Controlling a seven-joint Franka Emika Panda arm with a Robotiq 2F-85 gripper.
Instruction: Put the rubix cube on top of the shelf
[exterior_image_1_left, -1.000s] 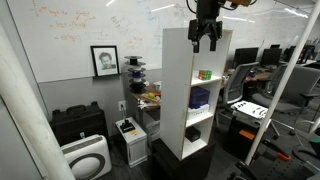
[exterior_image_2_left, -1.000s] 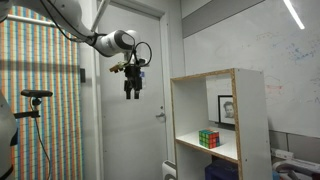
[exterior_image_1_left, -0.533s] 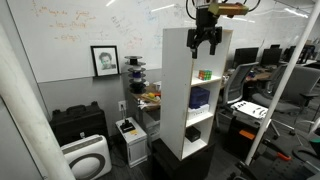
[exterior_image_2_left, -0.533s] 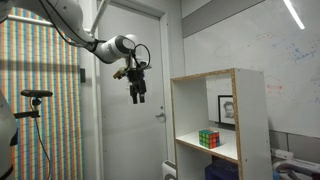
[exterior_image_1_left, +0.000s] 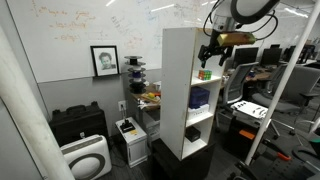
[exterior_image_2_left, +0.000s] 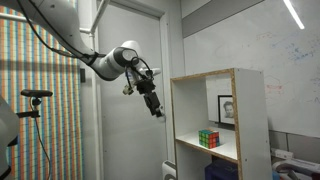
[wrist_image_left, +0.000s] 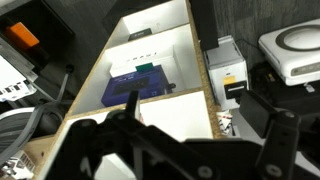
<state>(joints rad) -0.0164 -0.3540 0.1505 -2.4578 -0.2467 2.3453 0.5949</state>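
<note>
Next, my gripper reaches down through the open front onto the rubix cube (exterior_image_2_left: 208, 139), since the shelf's top covers the cube. The cube lies outward of and below my gripper.
The rubix cube (exterior_image_1_left: 204, 73) sits inside the upper compartment of the tall white shelf (exterior_image_1_left: 178, 95), near its open front; it also shows in an exterior view (exterior_image_2_left: 208, 138) on that compartment's board. The shelf (exterior_image_2_left: 238, 110) has a flat bare top. My gripper (exterior_image_1_left: 208, 56) hangs in front of the shelf's open side, a little above the cube's level, and shows tilted toward the shelf in an exterior view (exterior_image_2_left: 157, 108). In the wrist view the gripper (wrist_image_left: 185, 140) is open and empty, looking down over the shelf (wrist_image_left: 170, 112). The cube is hidden in the wrist view.
A dark blue object (exterior_image_1_left: 199, 97) lies in the compartment below the cube, also in the wrist view (wrist_image_left: 140, 82). A black hard case (exterior_image_1_left: 78, 124), white purifier (exterior_image_1_left: 86, 158) and small printer (exterior_image_1_left: 129, 129) stand by the wall. Desks and chairs (exterior_image_1_left: 250, 100) are beyond the shelf.
My gripper has come down in front of the shelf and swung toward the open front of the upper compartment, tilting as it went. The cube has not moved.
</note>
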